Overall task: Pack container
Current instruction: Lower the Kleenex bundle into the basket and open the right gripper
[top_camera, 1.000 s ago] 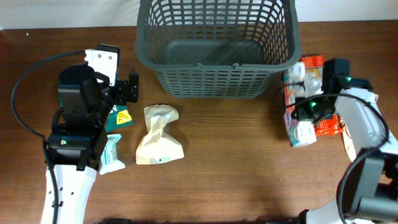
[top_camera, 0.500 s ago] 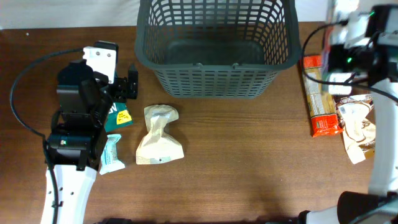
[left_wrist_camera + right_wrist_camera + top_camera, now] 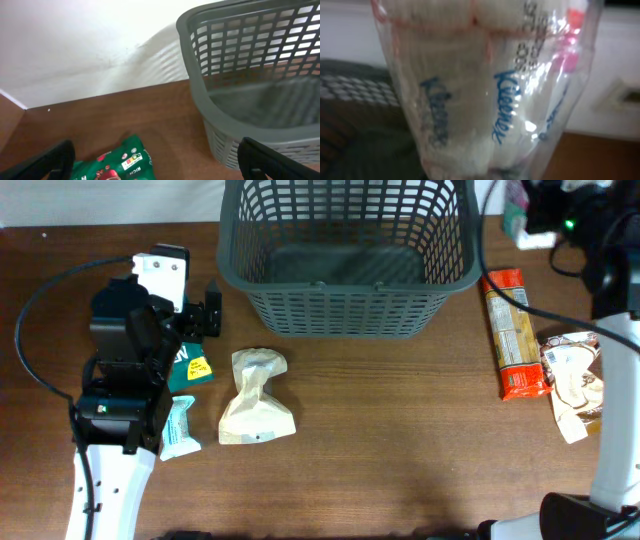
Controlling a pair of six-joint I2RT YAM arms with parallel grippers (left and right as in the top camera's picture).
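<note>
The robot's right gripper will next go left in the overhead view, over the container's bare bottom, to release the tissue pack [image 3: 515, 225], since the pack hangs outside the container's rim.
The dark grey lattice container [image 3: 349, 300] stands at the back middle of the table, with nothing showing inside it; it also shows in the left wrist view [image 3: 250, 75]. My right gripper [image 3: 533, 210] is raised beside the container's right rim and is shut on a clear-wrapped Kleenex tissue pack [image 3: 515, 225], which fills the right wrist view [image 3: 485, 85]. My left gripper [image 3: 207, 320] is open and empty just left of the container, over a green snack packet [image 3: 187, 366] that also shows in the left wrist view [image 3: 117, 162].
A beige paper packet [image 3: 257, 398] and a small pale blue packet [image 3: 180, 428] lie front left. A long red packet [image 3: 514, 330] and a white-brown packet [image 3: 572, 380] lie right of the container. A white wall [image 3: 90, 40] runs behind.
My right gripper lifted the tissue pack off the packets on the right and carried it up and back to beside the container's right rim. The left arm has not moved.
</note>
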